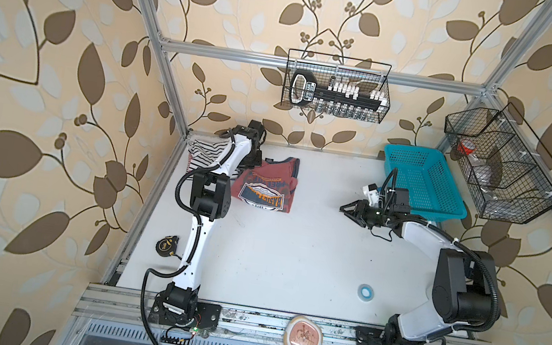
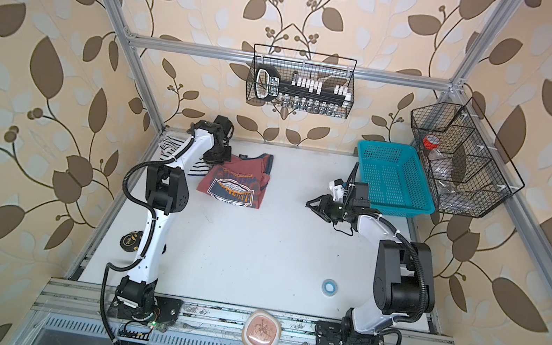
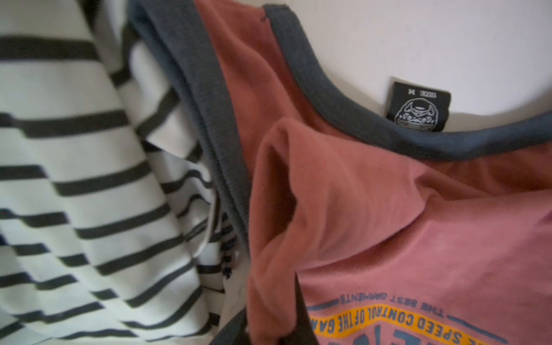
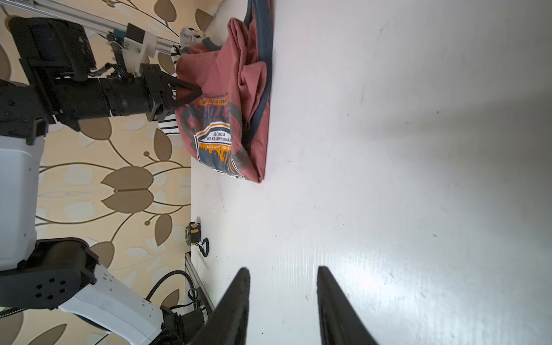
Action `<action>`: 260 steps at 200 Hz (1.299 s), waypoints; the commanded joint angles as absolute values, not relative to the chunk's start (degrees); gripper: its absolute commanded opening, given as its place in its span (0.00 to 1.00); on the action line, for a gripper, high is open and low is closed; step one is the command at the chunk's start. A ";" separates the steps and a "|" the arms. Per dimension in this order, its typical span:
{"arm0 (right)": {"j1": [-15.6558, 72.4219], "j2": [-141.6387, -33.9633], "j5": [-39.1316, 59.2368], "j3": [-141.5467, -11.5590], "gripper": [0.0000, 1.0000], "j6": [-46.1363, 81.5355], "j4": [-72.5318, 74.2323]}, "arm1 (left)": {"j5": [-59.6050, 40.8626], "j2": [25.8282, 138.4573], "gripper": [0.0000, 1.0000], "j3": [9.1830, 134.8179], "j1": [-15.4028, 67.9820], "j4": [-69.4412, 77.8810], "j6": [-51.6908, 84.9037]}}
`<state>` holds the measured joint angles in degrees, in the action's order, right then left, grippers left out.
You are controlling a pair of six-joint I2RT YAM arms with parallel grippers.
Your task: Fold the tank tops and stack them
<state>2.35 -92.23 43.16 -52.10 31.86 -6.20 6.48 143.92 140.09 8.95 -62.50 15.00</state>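
Note:
My left gripper needs to rise next, carry the red tank top's fold over the striped tank top (image 1: pixel 204 153) (image 3: pixel 97 172), which lies between my gripper and the side, and lower to release.
Two tank tops lie at the table's far left. The dusty red tank top (image 1: pixel 265 188) (image 2: pixel 234 187) (image 4: pixel 222 89), with grey-blue trim and a printed graphic, is bunched and partly folded. Beside it, nearer the left wall, the black-and-white striped tank top (image 1: pixel 201 155) (image 2: pixel 170 144) (image 3: pixel 74 179) sits crumpled, partly under my left arm. My left gripper (image 4: pixel 194 91) (image 3: pixel 277 325) is shut on a raised fold at the red top's (image 3: pixel 388 224) edge. My right gripper (image 1: pixel 344 208) (image 2: pixel 310 204) (image 4: pixel 282 268) hovers open over bare table, well to the right of both tops, holding nothing.
A teal plastic basket (image 1: pixel 422 186) stands at the back right, just behind my right wrist. A blue tape roll (image 1: pixel 366 291) lies front right and a tape measure (image 1: pixel 167 246) by the left edge. Wire baskets (image 1: pixel 338 86) hang on the walls.

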 commanded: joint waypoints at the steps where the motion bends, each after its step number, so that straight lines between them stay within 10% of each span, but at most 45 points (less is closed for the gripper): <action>1: 2.28 -90.64 44.56 -50.81 0.37 32.05 -4.57 | 7.58 142.15 0.00 144.40 10.11 -63.92 13.03; 260: 2.37 -92.52 44.69 -50.27 0.35 32.53 -3.13 | 11.10 122.54 0.00 132.50 -6.39 -59.10 12.22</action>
